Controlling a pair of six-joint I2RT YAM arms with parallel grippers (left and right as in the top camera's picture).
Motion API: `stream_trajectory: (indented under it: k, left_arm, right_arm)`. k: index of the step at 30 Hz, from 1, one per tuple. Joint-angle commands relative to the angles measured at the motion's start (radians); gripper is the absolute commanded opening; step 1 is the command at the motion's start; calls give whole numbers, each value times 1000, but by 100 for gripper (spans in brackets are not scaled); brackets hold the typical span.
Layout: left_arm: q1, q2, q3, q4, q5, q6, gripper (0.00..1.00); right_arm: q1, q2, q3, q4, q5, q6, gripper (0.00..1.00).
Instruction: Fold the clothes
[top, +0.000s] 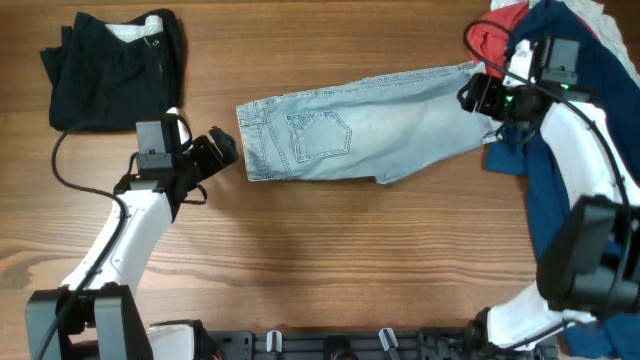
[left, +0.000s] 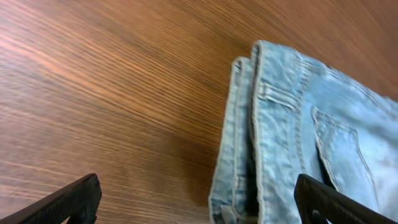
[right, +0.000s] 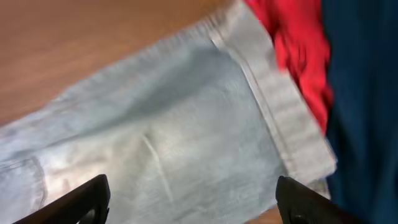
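I need to move my left gripper down to the right in the overhead view onto the waistband's middle (top: 253, 143) (left: 247, 168) next, because the waistband's edge is below and beyond the gripper's fingers.
Light-blue denim shorts (top: 360, 120) lie flat across the middle of the wooden table, folded lengthwise, waistband to the left and pale hem to the right, a back pocket facing up. My left gripper (top: 222, 147) is open just left of the waistband (left: 261, 130), hovering over bare wood. My right gripper (top: 478, 92) is open above the hem end (right: 273, 106), next to the red garment (right: 298, 43). Neither gripper holds anything.
A folded black garment (top: 115, 65) lies at the back left. A pile of navy (top: 560, 160), red (top: 497, 35) and white clothes sits at the right edge, under and around my right arm. Bare wood runs along the table's front (top: 330, 260).
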Motion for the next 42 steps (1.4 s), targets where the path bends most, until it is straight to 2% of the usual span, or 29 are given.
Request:
stream_trajectory:
  k: [1, 3, 7, 11, 18, 28, 35, 36, 38, 40, 42]
  left_arm:
    - [-5, 13, 3, 12, 55, 62, 100]
    - [-5, 13, 3, 12, 55, 67, 100]
    - [-14, 41, 3, 35, 59, 67, 100]
    - [-47, 121, 3, 123, 119, 128, 100]
    - [-90, 269, 3, 290, 191, 138, 100]
    - [-99, 325, 3, 311, 228, 137, 100]
    - [-105, 459, 3, 436, 328, 136, 97]
    - [-105, 464, 3, 445, 328, 137, 93]
    - [-105, 464, 3, 456, 328, 137, 78]
    - [-105, 464, 3, 461, 328, 136, 40]
    - [-104, 464, 3, 460, 327, 137, 15]
  right_arm:
    - [21, -41, -5, 39, -47, -97, 78]
    - [46, -27, -5, 47, -45, -99, 73]
    - [120, 6, -5, 68, -40, -104, 73]
    - [166, 10, -5, 94, 0, -98, 74]
    - [168, 10, -5, 87, 13, -99, 74]
    - [168, 10, -5, 102, 38, -71, 74]
    - [168, 10, -5, 102, 38, -68, 74]
    - [168, 10, -5, 100, 38, -68, 74]
    - [168, 10, -5, 99, 38, -68, 74]
    - [168, 10, -5, 98, 37, -64, 73]
    - [168, 10, -5, 99, 37, -61, 73]
